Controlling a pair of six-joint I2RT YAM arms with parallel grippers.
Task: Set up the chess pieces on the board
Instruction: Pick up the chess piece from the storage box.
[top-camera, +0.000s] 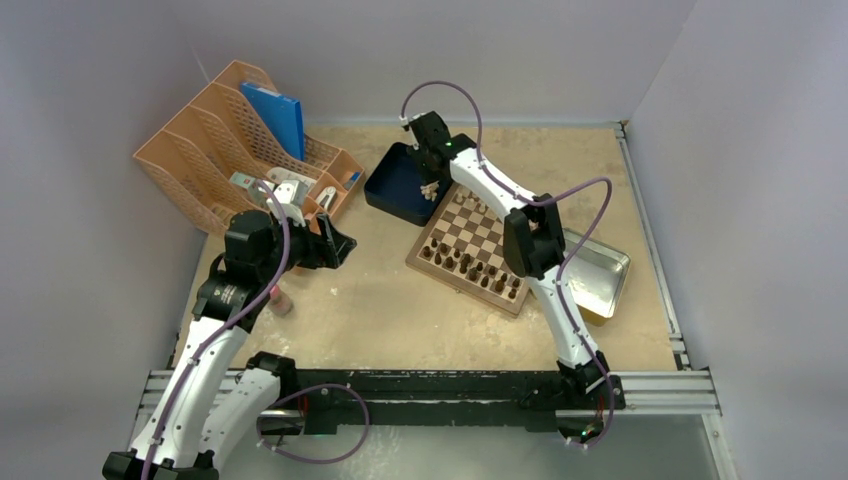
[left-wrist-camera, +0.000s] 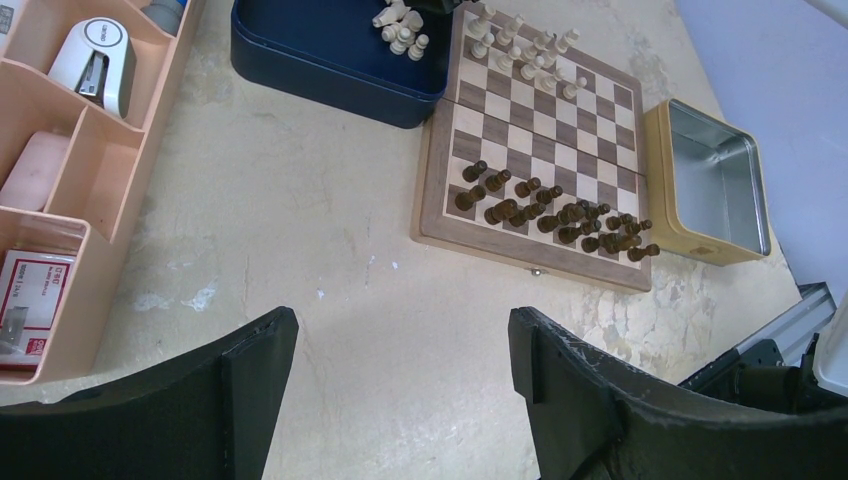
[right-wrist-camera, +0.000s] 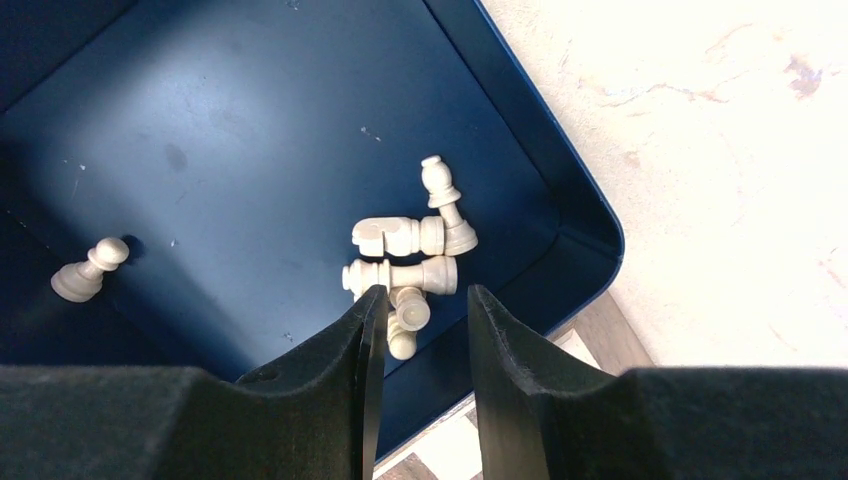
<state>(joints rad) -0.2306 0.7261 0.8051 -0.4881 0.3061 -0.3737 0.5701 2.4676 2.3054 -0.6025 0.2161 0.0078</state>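
The cream pawn's upturned round end (right-wrist-camera: 413, 313) points up between my open fingers, so my right gripper will go down deeper into the blue tray (right-wrist-camera: 250, 130) and close around it.
The chessboard (top-camera: 452, 238) lies mid-table, with dark pieces (top-camera: 475, 270) on its near rows and several cream pieces (top-camera: 470, 205) on its far rows. More cream pieces (right-wrist-camera: 410, 240) lie tipped in a heap in the dark blue tray (right-wrist-camera: 250, 130); one cream pawn (right-wrist-camera: 88, 270) lies apart. My right gripper (right-wrist-camera: 425, 300) hangs low over that heap, jaws partly open, with a cream pawn (right-wrist-camera: 410, 310) between the fingertips, not clamped. My left gripper (left-wrist-camera: 400, 330) is wide open and empty above bare table, left of the board (left-wrist-camera: 540, 150).
A shiny metal tray (top-camera: 595, 270) sits right of the board. An orange desk organizer (top-camera: 240, 140) with a stapler (left-wrist-camera: 95, 60) stands at the back left. The blue tray (top-camera: 395, 185) touches the board's far left corner. Grey walls enclose the table.
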